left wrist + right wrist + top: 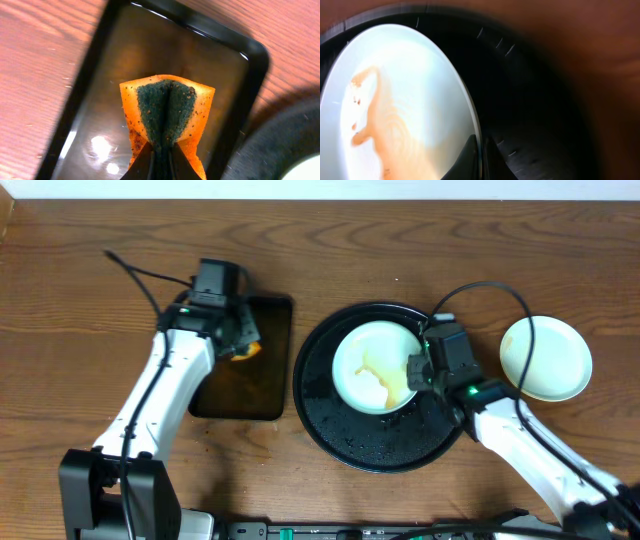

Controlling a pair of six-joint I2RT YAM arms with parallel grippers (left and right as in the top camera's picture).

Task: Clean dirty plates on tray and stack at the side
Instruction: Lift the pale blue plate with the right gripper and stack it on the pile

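Note:
My left gripper is above the empty bottom of the rectangular tray (236, 372) (111, 117), so next it will turn square with the tray's sides, go down and let go of the sponge.
A pale mint plate (365, 350) with brown smears is held just above the round black tray (340, 430). My right gripper (415, 372) is shut on its right rim. In the right wrist view the fingers (481, 160) pinch the edge of the smeared plate (410, 100) over the black tray (530, 100). A pale yellow plate (545, 358) lies on the bare wood right of the tray and shows no smears. A third plate is not in view. My left gripper (240, 345) is shut on an orange sponge with a green scrub face (167, 107), folded between the fingers (161, 160).
A smaller dark rectangular tray (245, 385) lies left of the round tray, under the sponge; it also shows in the left wrist view (150, 40). The right arm's cable arcs over the yellow plate. The round tray's rim (280, 140) lies close to the rectangular tray.

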